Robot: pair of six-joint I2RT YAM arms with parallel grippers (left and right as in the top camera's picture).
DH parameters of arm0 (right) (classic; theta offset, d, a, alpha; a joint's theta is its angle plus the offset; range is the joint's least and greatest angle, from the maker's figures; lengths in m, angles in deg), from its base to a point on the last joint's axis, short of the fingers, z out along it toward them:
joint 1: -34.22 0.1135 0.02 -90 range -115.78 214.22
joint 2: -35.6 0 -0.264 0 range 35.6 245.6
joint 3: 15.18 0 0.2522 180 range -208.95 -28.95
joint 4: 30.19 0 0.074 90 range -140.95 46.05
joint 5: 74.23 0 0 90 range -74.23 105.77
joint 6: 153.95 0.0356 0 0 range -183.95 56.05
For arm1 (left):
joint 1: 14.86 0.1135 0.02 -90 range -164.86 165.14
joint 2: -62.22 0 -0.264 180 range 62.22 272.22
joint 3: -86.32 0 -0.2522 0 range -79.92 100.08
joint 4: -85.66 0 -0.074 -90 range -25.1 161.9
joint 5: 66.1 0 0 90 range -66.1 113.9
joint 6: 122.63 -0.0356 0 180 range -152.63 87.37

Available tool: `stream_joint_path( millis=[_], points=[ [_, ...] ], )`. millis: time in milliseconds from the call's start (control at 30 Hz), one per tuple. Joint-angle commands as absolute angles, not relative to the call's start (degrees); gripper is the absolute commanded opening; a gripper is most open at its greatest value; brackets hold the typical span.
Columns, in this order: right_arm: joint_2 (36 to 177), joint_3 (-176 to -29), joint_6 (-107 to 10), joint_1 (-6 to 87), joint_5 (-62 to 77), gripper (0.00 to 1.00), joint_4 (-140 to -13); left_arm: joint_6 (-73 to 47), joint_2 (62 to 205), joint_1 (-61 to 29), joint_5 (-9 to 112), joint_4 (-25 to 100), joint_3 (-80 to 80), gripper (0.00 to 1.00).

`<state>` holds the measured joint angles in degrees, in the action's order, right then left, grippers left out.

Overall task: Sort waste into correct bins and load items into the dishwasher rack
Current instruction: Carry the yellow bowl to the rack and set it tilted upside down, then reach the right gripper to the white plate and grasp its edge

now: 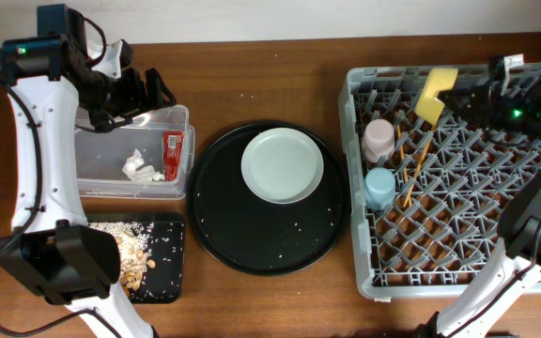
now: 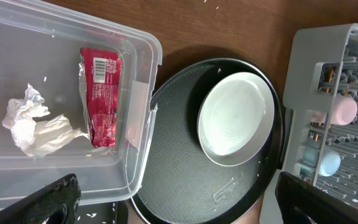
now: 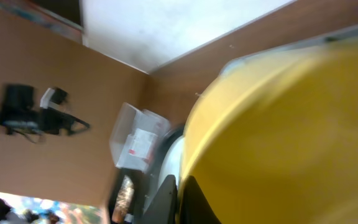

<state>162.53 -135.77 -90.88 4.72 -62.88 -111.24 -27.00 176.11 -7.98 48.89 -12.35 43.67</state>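
Observation:
I need to bring the yellow bowl in my right gripper down and slightly back next, where the rack [image 1: 468,235] has room beside the pink cup, and then open.
My left gripper [image 1: 153,89] [image 2: 179,199] is open and empty, above the clear tub [image 1: 92,160] [image 2: 142,106]. In the tub lie the white tissue [image 1: 141,169] [image 2: 33,127] and the red wrapper [image 1: 172,153] [image 2: 98,96]. The flat black tray [image 1: 167,282] holds beige scraps with rice [image 1: 130,253]. No carrot shows. My right gripper [image 1: 454,94] [image 3: 182,199] is shut on the rim of the yellow bowl [image 1: 437,94] [image 3: 291,137], held tilted over the back of the grey rack [image 1: 468,235] [image 2: 303,74]. The rack holds the pink cup [image 1: 378,139] [image 2: 344,109], the blue cup [image 1: 379,186] [image 2: 329,163] and the chopsticks [image 1: 411,174].
The pale plate [image 1: 283,165] [image 2: 235,118] lies on the big round black tray [image 1: 224,225] [image 2: 185,168] between the tub and the rack, with a few rice grains on the tray. Brown table runs along the back.

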Motion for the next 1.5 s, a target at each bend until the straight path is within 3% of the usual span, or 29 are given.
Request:
stream_joint_path(
  millis=[0, 533, 667, 733, 800, 900, 1167, 1300, 1467],
  points=[
    [162.99, -135.36, -89.18, 4.70, -73.18, 0.04, -112.84, -27.06, 175.71, -7.83, 48.89, -12.39, 43.83, 1.00],
    [163.58, -130.61, -92.13, 6.49, -57.46, 0.04, -111.18, -27.04, 175.71, -7.83, 48.89, -12.37, 43.83, 1.00],
    [163.47, -130.63, -83.17, 2.71, -57.00, 0.04, -112.57, -27.04, 175.71, -7.83, 48.89, -12.37, 43.83, 1.00],
    [163.47, -130.63, -82.25, 0.22, -55.47, 0.16, -115.57, -27.04, 175.71, -7.83, 48.89, -12.37, 43.83, 1.00],
    [163.47, -130.63, -82.27, -1.97, -53.96, 0.38, -118.52, -27.04, 175.71, -7.83, 48.89, -12.37, 43.83, 1.00],
    [163.21, -130.63, -82.25, -3.39, -53.26, 0.59, -120.38, -27.06, 175.71, -7.83, 48.89, -12.37, 43.83, 1.00],
    [152.70, -130.66, -79.28, -2.71, -42.71, 0.65, -121.32, -27.04, 175.71, -7.83, 48.89, -12.39, 43.83, 1.00],
    [141.51, -130.79, -78.21, 4.17, -34.12, 0.65, -121.14, -27.04, 175.71, -7.83, 48.89, -12.37, 43.83, 1.00],
    [136.26, -130.72, -76.83, 29.42, -12.35, 0.66, -121.14, -27.04, 175.71, -7.83, 48.89, -12.37, 43.83, 1.00]
  ],
)
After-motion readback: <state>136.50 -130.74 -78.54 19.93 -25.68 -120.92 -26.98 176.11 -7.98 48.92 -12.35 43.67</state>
